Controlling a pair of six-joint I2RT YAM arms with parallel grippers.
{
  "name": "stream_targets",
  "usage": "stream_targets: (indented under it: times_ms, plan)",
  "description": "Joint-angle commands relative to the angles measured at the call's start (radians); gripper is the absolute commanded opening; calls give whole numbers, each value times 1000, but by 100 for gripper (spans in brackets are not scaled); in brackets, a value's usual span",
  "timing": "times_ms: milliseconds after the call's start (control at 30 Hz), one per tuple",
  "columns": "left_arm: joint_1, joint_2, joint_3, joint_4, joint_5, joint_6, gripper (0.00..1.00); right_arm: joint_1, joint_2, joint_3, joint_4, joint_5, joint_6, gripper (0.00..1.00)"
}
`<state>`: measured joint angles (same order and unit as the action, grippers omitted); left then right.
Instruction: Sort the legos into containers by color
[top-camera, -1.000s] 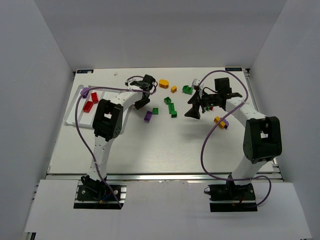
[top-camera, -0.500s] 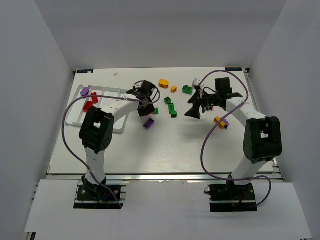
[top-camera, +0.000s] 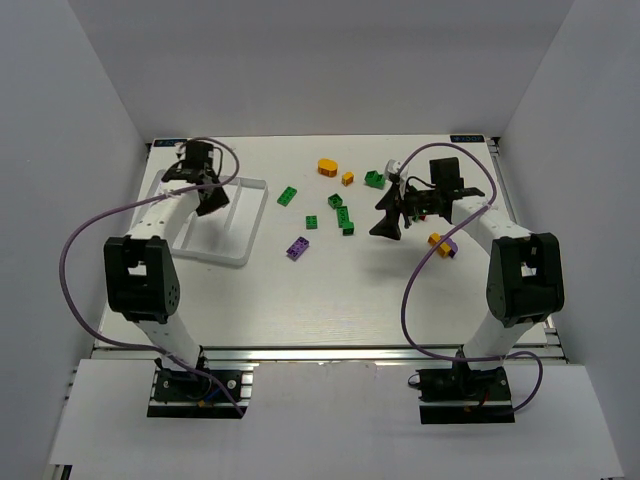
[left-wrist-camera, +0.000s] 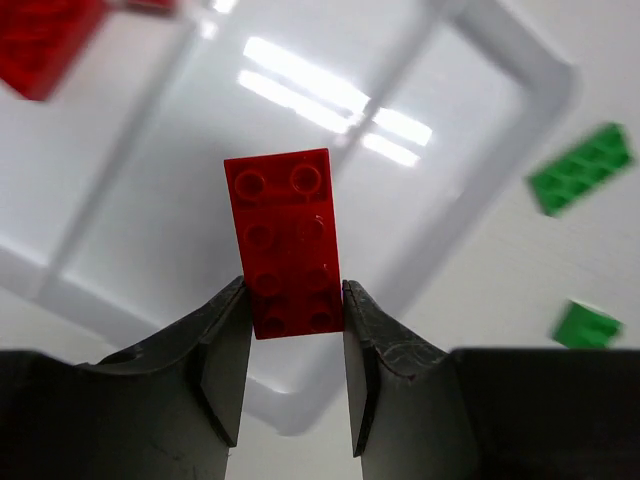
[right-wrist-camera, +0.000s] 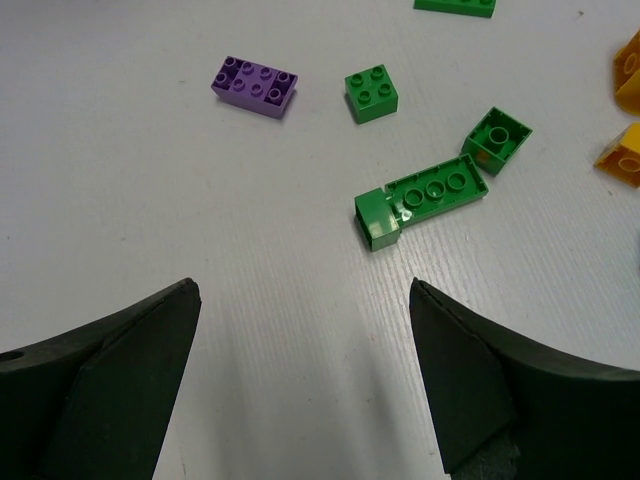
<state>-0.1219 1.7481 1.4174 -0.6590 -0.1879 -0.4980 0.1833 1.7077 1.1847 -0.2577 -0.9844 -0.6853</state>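
Observation:
The red brick goes to the left in the top view next with my left gripper, over the white tray's section across the divider, since red bricks already lie there.
My left gripper (top-camera: 205, 192) hangs over the far end of the white tray (top-camera: 228, 228), shut on a red studded brick (left-wrist-camera: 290, 245) that stands above one of the containers (left-wrist-camera: 200, 190). Another red brick (left-wrist-camera: 45, 40) lies in a compartment further left. Loose legos lie mid-table: green ones (top-camera: 288, 195) (top-camera: 346, 220), orange ones (top-camera: 327, 166) and a purple one (top-camera: 298, 247). My right gripper (top-camera: 388, 222) hovers open beside them. Under it are a long green brick (right-wrist-camera: 425, 198), a square green one (right-wrist-camera: 371, 92) and the purple brick (right-wrist-camera: 255, 86).
An orange and a purple brick (top-camera: 440, 243) lie under the right arm's forearm. Orange pieces (right-wrist-camera: 628, 75) show at the right wrist view's edge. Grey walls close the table on three sides. Purple cables loop from both arms.
My left arm has swung left from the brick pile to above the tray, carrying the red brick. The right arm has stayed still and open.

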Motion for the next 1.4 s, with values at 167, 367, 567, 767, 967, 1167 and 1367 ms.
stream_targets:
  times_ms: [167, 367, 567, 767, 967, 1167, 1367]
  plan:
    - [186, -35, -48, -33, 5, 182, 15, -4, -40, -8, 18, -27, -6, 89]
    - [243, 13, -38, -37, -42, 217, 16, -4, -37, -7, 6, -25, -22, 89]
    - [266, 66, -12, -30, -27, 268, 23, -4, -28, 1, 2, -23, -26, 89]
    - [278, 117, 17, -40, -51, 296, 30, -4, -23, 9, -5, -17, -29, 89]
    - [295, 125, 12, -37, -71, 283, 56, -5, -22, 12, -12, -13, -36, 89]
    - [298, 85, -32, -13, -59, 253, 75, -4, -25, 15, -15, -13, -36, 90]
    - [300, -11, -51, 4, 22, 207, 81, -4, -36, 20, 6, 26, -16, 89]
